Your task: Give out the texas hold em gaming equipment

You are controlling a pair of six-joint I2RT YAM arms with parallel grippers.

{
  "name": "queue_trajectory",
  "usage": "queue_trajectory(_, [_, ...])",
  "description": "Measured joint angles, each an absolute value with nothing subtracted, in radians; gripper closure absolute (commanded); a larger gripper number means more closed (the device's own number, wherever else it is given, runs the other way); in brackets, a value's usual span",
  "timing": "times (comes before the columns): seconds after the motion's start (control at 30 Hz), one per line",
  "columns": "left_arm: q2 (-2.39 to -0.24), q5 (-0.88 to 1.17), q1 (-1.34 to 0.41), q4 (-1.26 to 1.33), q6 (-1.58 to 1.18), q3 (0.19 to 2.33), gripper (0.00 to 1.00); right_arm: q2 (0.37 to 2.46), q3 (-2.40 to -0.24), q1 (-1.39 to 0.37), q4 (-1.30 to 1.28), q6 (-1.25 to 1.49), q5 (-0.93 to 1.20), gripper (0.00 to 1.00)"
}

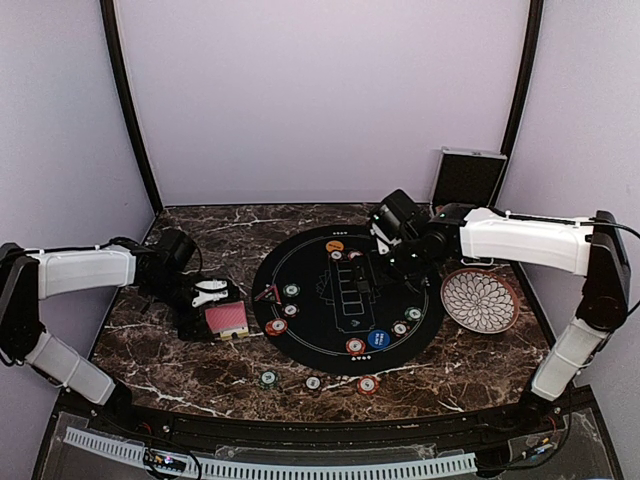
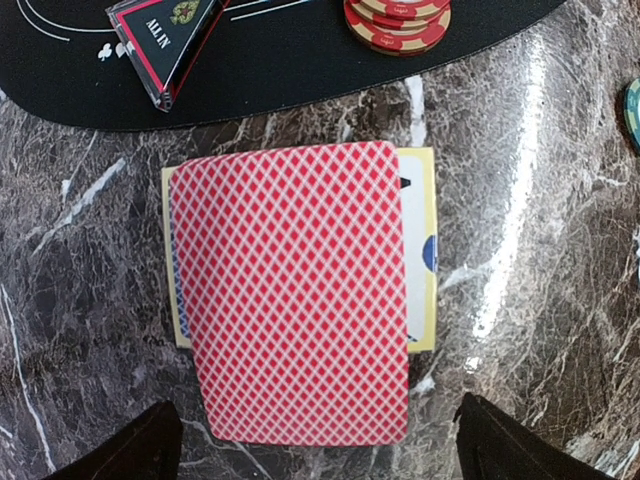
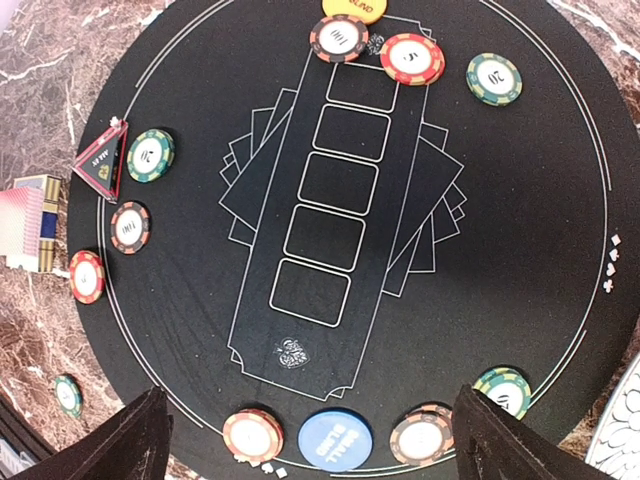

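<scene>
I should next lower the open fingers of my left gripper astride the end of the red-backed deck that sticks out past the yellow box and close them, because the deck is below my gripper.
A red-backed deck of playing cards [image 2: 295, 290] lies on a yellow box left of the round black mat [image 1: 345, 298]. My left gripper [image 1: 205, 310] hovers over the deck [image 1: 226, 318], open, its fingertips [image 2: 130, 450] wide on both sides and touching nothing. My right gripper [image 1: 375, 265] hangs open above the mat's middle, with nothing between its fingertips [image 3: 510, 435]. Striped poker chips ring the mat's edge, among them a red one [image 3: 252, 436]. The blue button disc [image 3: 335, 441] lies at the near edge and the orange disc [image 3: 352, 8] at the far edge.
A triangular all-in marker [image 1: 266, 293] sits at the mat's left edge. Three loose chips [image 1: 313, 383] lie on the marble in front of the mat. A white patterned plate [image 1: 480, 299] stands right of it, and a silver-edged black case [image 1: 467, 177] leans at the back right.
</scene>
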State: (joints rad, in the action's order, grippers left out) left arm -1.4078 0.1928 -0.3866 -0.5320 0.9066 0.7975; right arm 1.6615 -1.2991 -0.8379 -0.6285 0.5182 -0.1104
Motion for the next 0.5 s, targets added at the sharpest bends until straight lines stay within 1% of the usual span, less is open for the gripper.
queue_trajectory(0.5, [-1.452,0.183,-0.387,-0.484,0.905,0.796,0.01,1.65,-1.299,-0.838,-0.629,0.518,-0.108,0.01])
